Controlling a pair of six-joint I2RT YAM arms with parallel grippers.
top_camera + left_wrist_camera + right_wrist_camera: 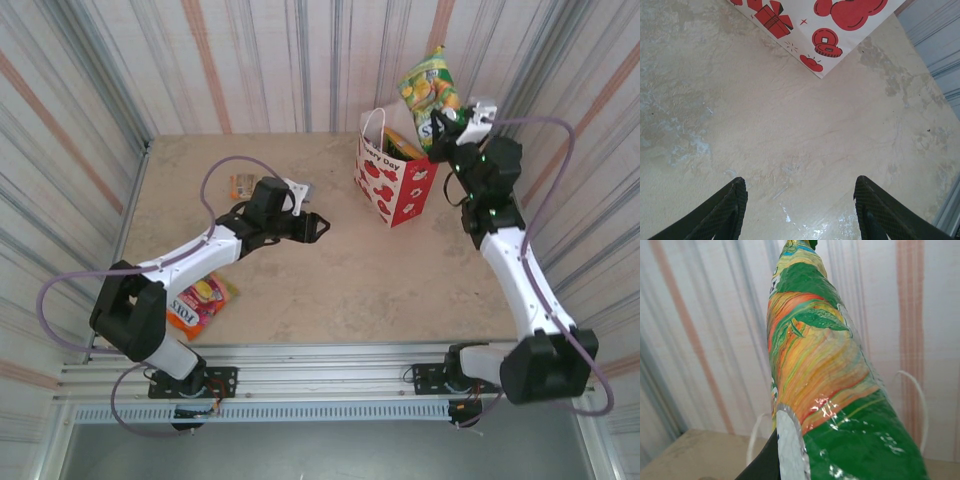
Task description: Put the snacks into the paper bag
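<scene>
The bag's open top (402,138) lies below my right gripper, so next I will lower the snack packet (430,92) in that gripper between the white handles into the opening and release it.
The white and red paper bag (397,185) stands upright at the back right of the table. Above its open top my right gripper (452,122) is shut on a green-yellow snack packet (430,92), holding it by its lower end in the air. The right wrist view shows that packet (825,390) close up beside one dark finger (762,465), with the bag's white handles (914,405) behind. My left gripper (318,227) hovers open and empty over bare table left of the bag, whose corner (830,25) lies ahead of its fingertips (732,207).
A small orange packet (241,186) lies behind the left arm. A red-orange and yellow packet (200,302) lies at the front left, partly under that arm. Something yellow-green (402,146) shows inside the bag. Striped walls close in the table on three sides.
</scene>
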